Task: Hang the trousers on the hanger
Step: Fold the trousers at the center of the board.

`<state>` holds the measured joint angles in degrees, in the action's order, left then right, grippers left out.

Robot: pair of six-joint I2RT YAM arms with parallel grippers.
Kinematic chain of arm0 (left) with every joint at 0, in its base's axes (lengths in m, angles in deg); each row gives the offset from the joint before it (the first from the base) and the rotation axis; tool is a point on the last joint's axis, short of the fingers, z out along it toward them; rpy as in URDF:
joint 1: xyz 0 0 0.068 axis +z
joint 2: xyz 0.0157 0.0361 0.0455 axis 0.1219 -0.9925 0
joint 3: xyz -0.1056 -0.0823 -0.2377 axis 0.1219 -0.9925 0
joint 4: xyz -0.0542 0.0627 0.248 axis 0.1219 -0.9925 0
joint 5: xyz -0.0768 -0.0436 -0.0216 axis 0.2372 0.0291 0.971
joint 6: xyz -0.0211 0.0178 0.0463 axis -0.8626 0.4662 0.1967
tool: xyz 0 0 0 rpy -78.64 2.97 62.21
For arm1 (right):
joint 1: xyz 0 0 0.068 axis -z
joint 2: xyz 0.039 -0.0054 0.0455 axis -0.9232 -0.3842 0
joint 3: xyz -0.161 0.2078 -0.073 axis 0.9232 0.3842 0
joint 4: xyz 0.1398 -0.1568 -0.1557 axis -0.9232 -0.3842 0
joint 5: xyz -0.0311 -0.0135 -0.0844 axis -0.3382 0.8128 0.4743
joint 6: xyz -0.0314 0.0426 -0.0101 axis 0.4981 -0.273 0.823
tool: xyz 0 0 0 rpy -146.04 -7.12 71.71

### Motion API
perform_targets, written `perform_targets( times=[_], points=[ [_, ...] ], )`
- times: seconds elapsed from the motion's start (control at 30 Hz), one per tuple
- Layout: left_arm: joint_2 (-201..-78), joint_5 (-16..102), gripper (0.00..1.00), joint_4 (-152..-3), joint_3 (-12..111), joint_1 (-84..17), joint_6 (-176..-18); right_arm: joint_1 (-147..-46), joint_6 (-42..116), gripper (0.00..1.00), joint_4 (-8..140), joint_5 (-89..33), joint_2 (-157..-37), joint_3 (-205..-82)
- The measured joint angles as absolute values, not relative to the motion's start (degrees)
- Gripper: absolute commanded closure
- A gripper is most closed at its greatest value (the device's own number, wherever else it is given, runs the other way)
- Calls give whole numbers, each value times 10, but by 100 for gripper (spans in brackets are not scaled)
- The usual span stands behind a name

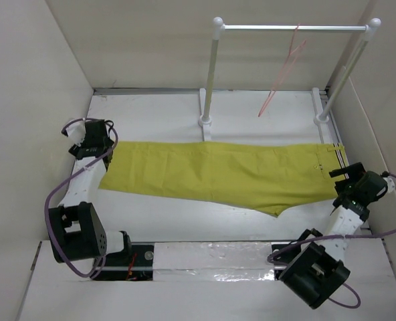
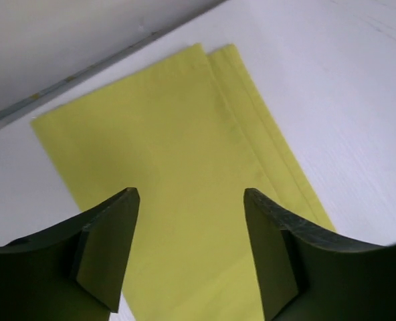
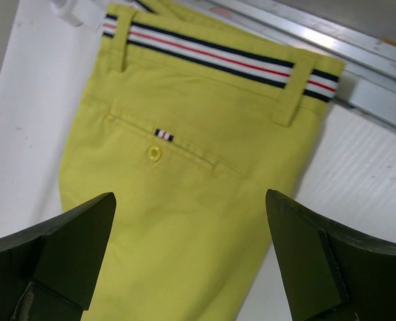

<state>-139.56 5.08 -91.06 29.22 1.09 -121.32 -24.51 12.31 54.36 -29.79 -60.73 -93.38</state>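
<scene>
I need to lower my right gripper toward the right in the wrist view, onto the near edge of the trousers by the waistband. That edge is below, with bare tabletop for one finger.
The mustard-yellow trousers (image 1: 225,174) lie flat across the table, folded leg on leg, the striped waistband at the right. My left gripper (image 1: 103,148) hovers open over the leg cuffs (image 2: 184,174) at the left end, its jaws wide apart above the cloth. My right gripper (image 1: 338,180) hovers open over the waist end, above the back pocket with its button (image 3: 155,153) and the striped waistband (image 3: 218,57). The pinkish-red hanger (image 1: 283,73) hangs from the rail at the back right, apart from both grippers.
A rail with white posts (image 1: 210,73) and a metal bar (image 1: 291,28) stands at the back of the table. Beige walls close in the left, back and right sides. A metal track (image 3: 358,63) runs along the table edge by the waistband.
</scene>
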Motion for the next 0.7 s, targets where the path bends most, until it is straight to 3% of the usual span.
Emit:
perform_targets(
  times=[0.03, 0.07, 0.13, 0.17, 0.23, 0.47, 0.6, 0.7],
  points=[
    [-1389, 58, 45, -908, 292, 2, -1214, -230, 123, 2, 544, -299, -610, -933],
    [-1382, 66, 60, -905, 292, -13, -1216, -217, 122, 3, 543, -301, -610, -932],
    [-1369, 74, 75, -895, 296, -63, -1224, -192, 120, 5, 546, -300, -604, -925],
    [-1365, 75, 90, -887, 302, -103, -1224, -185, 117, 6, 546, -295, -598, -920],
    [-1364, 81, 100, -864, 317, -207, -1234, -176, 113, 9, 547, -287, -591, -910],
    [-1378, 76, 100, -753, 305, -520, -1252, -167, 99, 11, 551, -267, -662, -901],
    [-1421, 55, 100, -722, 286, -600, -1255, -167, 93, 21, 556, -266, -730, -901],
    [-1445, 44, 100, -704, 265, -622, -1254, -168, 88, 23, 575, -266, -770, -905]
  ],
)
